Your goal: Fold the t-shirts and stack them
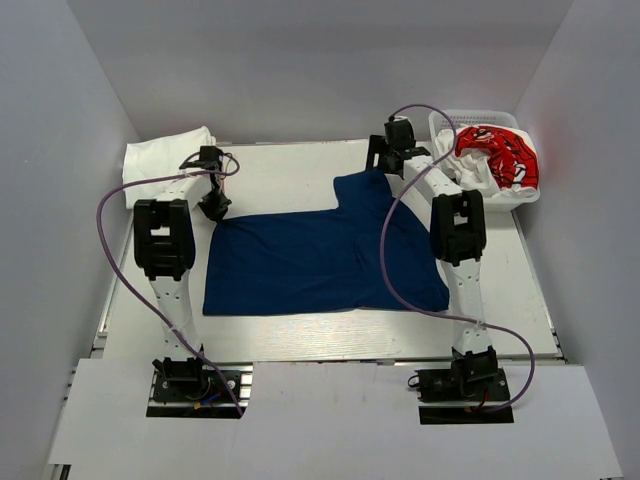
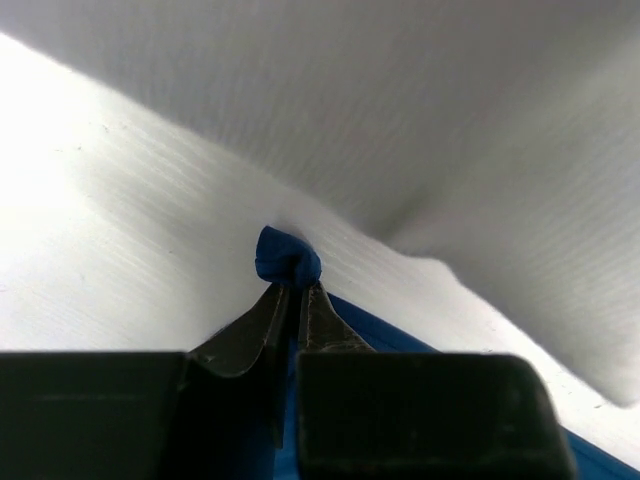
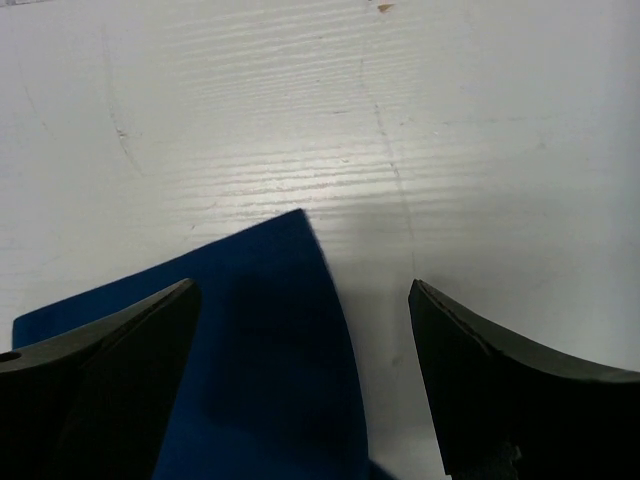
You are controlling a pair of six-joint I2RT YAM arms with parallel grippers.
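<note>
My open right gripper should move down next onto the shirt's far edge near the basket (image 3: 325, 275), as one finger is over the shirt and the other over bare table.
The navy blue t-shirt (image 1: 320, 255) lies spread flat on the white table (image 1: 290, 175), its print not showing. My left gripper (image 1: 215, 207) is shut on the shirt's far left corner; the left wrist view shows a bunched blue tip (image 2: 288, 258) pinched between the fingers (image 2: 250, 330). My right gripper (image 1: 388, 160) is open above the shirt's far right corner (image 3: 270, 330), with one finger (image 3: 130, 350) over the cloth and the other (image 3: 500, 370) over bare table. A folded white t-shirt (image 1: 165, 155) lies at the far left. A red t-shirt with white lettering (image 1: 498, 155) sits in the basket.
A white plastic lattice basket (image 1: 450, 122) stands at the far right corner, holding red and white cloth. White walls enclose the table on three sides. Purple cables loop from both arms over the table.
</note>
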